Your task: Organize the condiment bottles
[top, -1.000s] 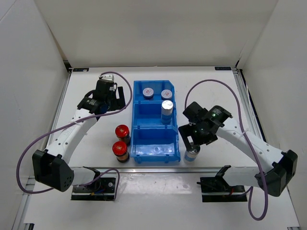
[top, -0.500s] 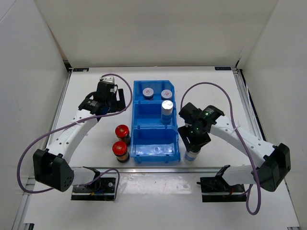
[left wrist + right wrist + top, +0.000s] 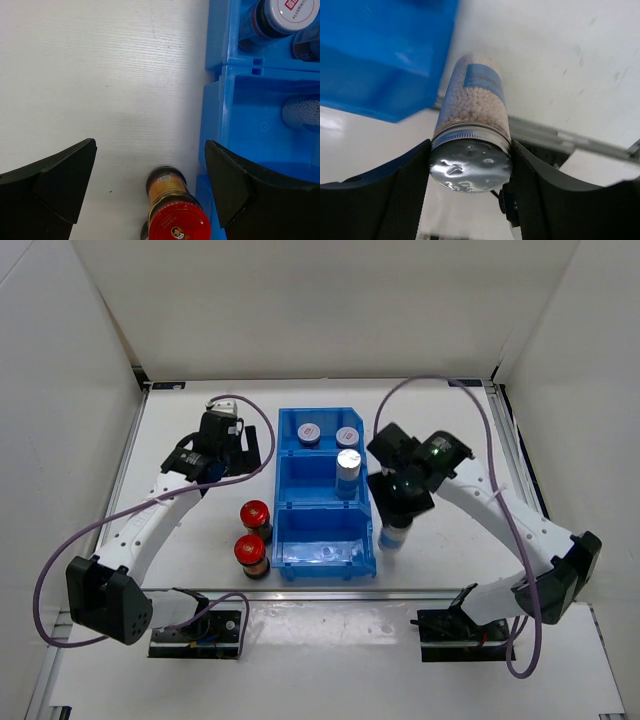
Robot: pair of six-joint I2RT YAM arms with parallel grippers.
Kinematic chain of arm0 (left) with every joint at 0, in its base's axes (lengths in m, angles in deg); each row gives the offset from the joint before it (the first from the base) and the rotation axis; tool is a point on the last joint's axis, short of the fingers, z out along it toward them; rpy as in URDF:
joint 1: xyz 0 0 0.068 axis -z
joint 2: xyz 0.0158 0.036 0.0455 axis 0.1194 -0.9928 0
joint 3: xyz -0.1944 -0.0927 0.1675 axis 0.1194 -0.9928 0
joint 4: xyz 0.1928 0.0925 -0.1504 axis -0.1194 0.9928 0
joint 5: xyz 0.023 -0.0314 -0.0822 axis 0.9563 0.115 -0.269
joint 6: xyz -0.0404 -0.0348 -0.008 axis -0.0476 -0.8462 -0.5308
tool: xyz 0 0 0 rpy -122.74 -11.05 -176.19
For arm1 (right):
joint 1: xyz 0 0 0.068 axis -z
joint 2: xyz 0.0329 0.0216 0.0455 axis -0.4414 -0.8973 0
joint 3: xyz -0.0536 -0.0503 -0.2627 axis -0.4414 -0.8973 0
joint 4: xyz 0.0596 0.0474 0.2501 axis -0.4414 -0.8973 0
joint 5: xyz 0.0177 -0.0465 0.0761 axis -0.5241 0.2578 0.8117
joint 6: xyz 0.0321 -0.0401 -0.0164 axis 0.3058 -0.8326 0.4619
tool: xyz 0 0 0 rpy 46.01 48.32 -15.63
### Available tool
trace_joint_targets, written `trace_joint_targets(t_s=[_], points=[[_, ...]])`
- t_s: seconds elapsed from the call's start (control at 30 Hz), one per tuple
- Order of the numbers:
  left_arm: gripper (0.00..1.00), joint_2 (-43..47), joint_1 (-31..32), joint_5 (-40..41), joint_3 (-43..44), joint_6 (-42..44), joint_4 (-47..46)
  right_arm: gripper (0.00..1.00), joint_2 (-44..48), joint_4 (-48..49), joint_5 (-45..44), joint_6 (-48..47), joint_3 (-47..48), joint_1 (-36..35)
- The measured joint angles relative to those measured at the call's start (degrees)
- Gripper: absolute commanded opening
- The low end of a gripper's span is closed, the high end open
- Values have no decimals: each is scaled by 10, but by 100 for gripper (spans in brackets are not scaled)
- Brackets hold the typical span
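Note:
I will next raise my right gripper outward and left in the top view, then lower it to release in the free space of the blue bin's middle section, where a matching bottle stands.
My right gripper (image 3: 397, 512) is shut on a silver-capped bottle (image 3: 393, 536) with a blue-white label, just right of the blue bin (image 3: 283, 455). In the right wrist view both pads press the cap (image 3: 470, 166) of this bottle (image 3: 474, 107). Two marked silver-capped bottles (image 3: 309, 432) (image 3: 348, 436) stand in the bin's back compartment. A plain one (image 3: 347, 472) stands in the middle compartment. Two red-capped bottles (image 3: 255, 514) (image 3: 249, 552) stand left of the bin. My left gripper (image 3: 258, 448) is open above the table; its wrist view shows a red-capped bottle (image 3: 172, 205) below the gripper (image 3: 150, 147).
The bin's front compartment (image 3: 322, 540) holds nothing. A metal rail (image 3: 330, 598) runs along the table's near edge, with the arm bases in front of it. White walls close in the table on three sides. Purple cables loop from both arms.
My right gripper has shut on the silver-capped bottle and moved it away from the near edge, along the bin's right side. The left arm has hardly moved.

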Motion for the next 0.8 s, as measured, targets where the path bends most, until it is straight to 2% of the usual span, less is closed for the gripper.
trace_joint_targets(t_s=[0.23,0.4,0.5,0.8], points=[[100,6,0,0,-5,0,4,0,-77,-4,-73,-24,291,-16],[100,6,0,2,-5,0,4,0,-165,-15,-65,-85,460,-19],[100,6,0,3,-7,0,4,0,-224,-15,-45,-119,523,-24],[100,7,0,8,-12,1,4,0,-426,-21,8,-160,619,-33]])
